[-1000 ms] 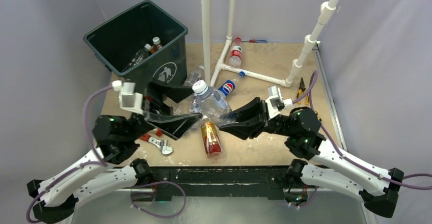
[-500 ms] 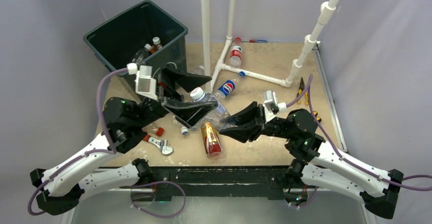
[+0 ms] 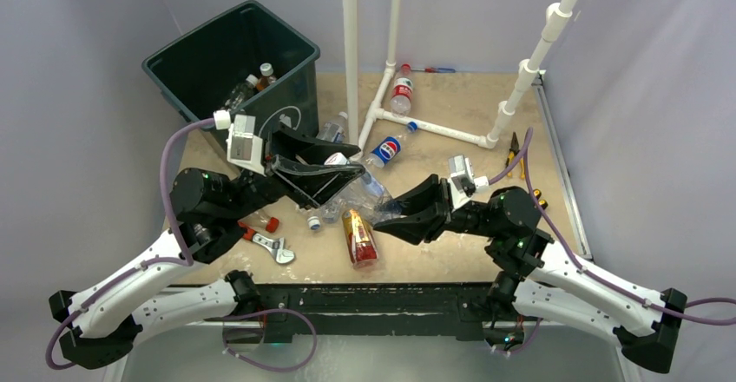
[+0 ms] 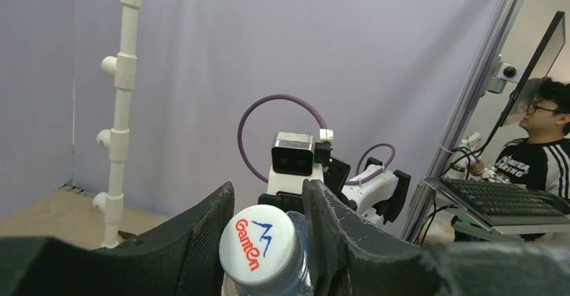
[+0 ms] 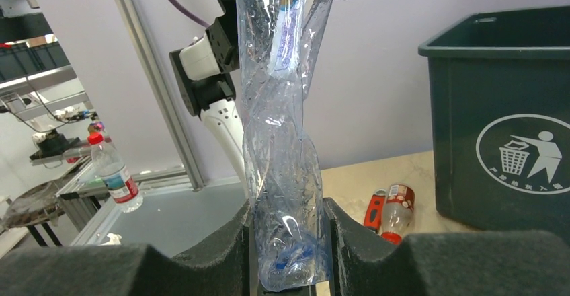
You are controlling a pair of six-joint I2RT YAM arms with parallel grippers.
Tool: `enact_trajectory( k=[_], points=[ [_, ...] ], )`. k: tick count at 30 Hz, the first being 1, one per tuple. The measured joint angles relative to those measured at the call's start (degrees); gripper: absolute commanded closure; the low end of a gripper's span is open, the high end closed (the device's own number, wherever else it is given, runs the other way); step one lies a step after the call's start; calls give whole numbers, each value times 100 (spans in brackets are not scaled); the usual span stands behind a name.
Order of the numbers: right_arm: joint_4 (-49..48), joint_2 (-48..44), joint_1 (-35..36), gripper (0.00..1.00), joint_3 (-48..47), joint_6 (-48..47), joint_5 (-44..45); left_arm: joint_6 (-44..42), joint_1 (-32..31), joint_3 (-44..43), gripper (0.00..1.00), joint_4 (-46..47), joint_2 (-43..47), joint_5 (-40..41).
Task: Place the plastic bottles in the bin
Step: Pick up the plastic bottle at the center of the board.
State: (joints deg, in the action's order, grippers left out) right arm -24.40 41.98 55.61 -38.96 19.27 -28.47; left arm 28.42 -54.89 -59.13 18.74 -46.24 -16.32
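Note:
The bottle swings outward over the bin's opening [image 3: 231,62] next, to my left gripper's left in the top view, and the gripper releases it where others already lie.
A crushed clear plastic bottle [image 3: 363,191] with a white cap [image 4: 259,247] hangs above the table between both arms. My left gripper [image 3: 337,167] is shut on its cap end, with a finger [image 4: 201,242] pressed to each side of the cap. My right gripper [image 3: 388,213] is shut on the flattened bottom end [image 5: 286,242]. The dark green bin [image 3: 233,62] stands at the back left with bottles [image 3: 252,85] inside, and its logo side [image 5: 517,148] shows in the right wrist view. An amber bottle [image 3: 358,236] lies below the held one.
On the table lie a blue-label bottle [image 3: 388,149], a red-label bottle [image 3: 401,92], a clear bottle [image 3: 331,128] beside the bin, and a red-capped bottle [image 3: 260,223]. A red-handled wrench [image 3: 271,245] lies front left, with pliers [image 3: 515,149] far right. White pipe frame [image 3: 417,127] stands behind.
My left gripper moved right toward the bottle and closed from wide open onto its cap end. The right gripper kept its grip and shifted slightly left and down.

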Motion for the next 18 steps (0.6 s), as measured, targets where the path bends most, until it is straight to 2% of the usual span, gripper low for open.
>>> enact_trajectory(
  k=[1, 5, 7, 9, 14, 16, 17, 18],
  points=[
    [-4, 0, 0, 97, 0, -2, -11, 0, 0, 0, 58, 2, -2, 0],
    [-22, 2, 0, 98, 9, 0, -22, 9, 0, 0, 39, 7, -7, -31],
    [-22, 2, -2, 98, 11, 7, -2, 57, 0, 2, 36, 7, -13, -103],
    [-26, 2, -2, 98, 11, 11, 4, 98, 0, 28, 52, 33, -20, -155],
    [-72, 0, -2, 98, 44, 11, -15, 199, 2, 98, 100, 136, -55, -238],
    [-92, -2, -2, 95, 66, 13, -15, 203, 4, 101, 100, 155, -72, -264],
    [-94, -4, -2, 80, 70, 15, -15, 203, 4, 103, 100, 170, -79, -271],
    [-96, -4, -2, 61, 74, 17, -15, 203, 4, 103, 100, 175, -79, -275]
  ],
)
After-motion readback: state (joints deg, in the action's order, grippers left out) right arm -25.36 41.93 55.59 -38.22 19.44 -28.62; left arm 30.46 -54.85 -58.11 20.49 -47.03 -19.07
